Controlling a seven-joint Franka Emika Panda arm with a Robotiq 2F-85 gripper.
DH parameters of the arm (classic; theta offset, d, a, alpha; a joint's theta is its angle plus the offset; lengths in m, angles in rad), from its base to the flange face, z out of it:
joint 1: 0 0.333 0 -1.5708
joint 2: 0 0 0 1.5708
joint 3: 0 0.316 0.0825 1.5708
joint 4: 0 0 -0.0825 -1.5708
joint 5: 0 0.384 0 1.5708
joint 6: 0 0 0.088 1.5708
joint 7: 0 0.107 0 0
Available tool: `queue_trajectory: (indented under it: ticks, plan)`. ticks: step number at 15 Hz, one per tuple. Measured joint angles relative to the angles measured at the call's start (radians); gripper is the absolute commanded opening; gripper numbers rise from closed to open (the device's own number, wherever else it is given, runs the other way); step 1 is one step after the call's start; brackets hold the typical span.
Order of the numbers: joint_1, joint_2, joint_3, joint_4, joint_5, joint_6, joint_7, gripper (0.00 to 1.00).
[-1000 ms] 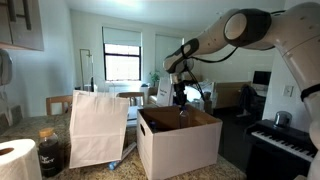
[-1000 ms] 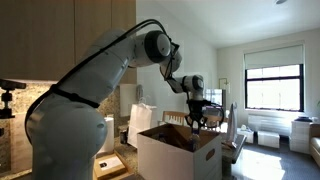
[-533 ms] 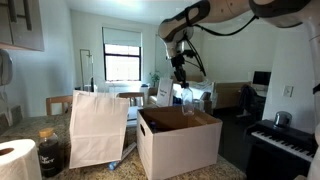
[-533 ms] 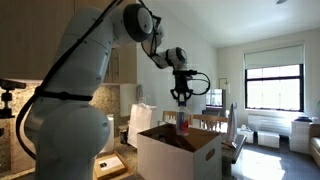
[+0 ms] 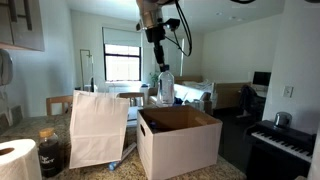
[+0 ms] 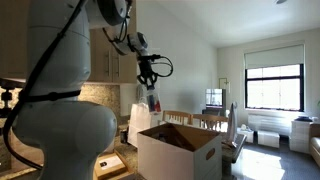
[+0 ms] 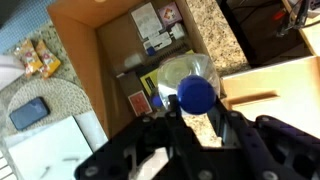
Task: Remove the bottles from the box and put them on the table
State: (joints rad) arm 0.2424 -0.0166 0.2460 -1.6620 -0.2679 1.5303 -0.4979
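Observation:
The flat cardboard (image 6: 112, 163) is below my gripper, toward my base, so my gripper needs to move back and down beside the white box (image 6: 180, 152) next and let go of the bottle onto it.
My gripper (image 5: 159, 58) is shut on the neck of a clear plastic bottle (image 5: 165, 86) with a blue cap, which hangs high above the white box (image 5: 180, 142). In the other exterior view the gripper (image 6: 148, 76) and bottle (image 6: 152, 101) hang above the box's (image 6: 180, 152) far side. In the wrist view the blue cap and clear body of the bottle (image 7: 194, 93) sit between my fingers (image 7: 173, 126), with the gripper (image 7: 200, 118) over the box's brown inside (image 7: 112, 52). Small items lie on the box floor, along with another blue-capped bottle. The speckled table (image 7: 212, 28) surrounds the box.
A tall white paper bag (image 5: 98, 128) stands beside the box, with a dark jar (image 5: 50, 152) and a paper towel roll (image 5: 15, 160) further along. A black piano keyboard (image 5: 285, 145) is on the box's other side. A phone (image 7: 27, 112) and snack packet (image 7: 40, 60) lie nearby.
The arm has risen well above the box and swung sideways, lifting the bottle out of the box. The grip has not changed.

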Motion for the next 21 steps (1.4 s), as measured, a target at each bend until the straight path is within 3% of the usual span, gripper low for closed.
queue_trajectory:
  ticks: [3, 6, 9, 13, 17, 21]
  plan:
    - [0.091, -0.031, 0.082, -0.028, -0.004, 0.049, 0.001, 0.13]
    - [0.148, -0.01, 0.131, -0.098, -0.004, 0.186, -0.02, 0.13]
    - [0.167, 0.053, 0.142, -0.185, -0.003, 0.323, -0.106, 0.13]
    - [0.165, 0.208, 0.143, -0.213, 0.013, 0.433, -0.261, 0.13]
    - [0.164, 0.347, 0.149, -0.209, 0.039, 0.476, -0.429, 0.13]
    - [0.172, 0.459, 0.169, -0.171, 0.042, 0.411, -0.551, 0.13]
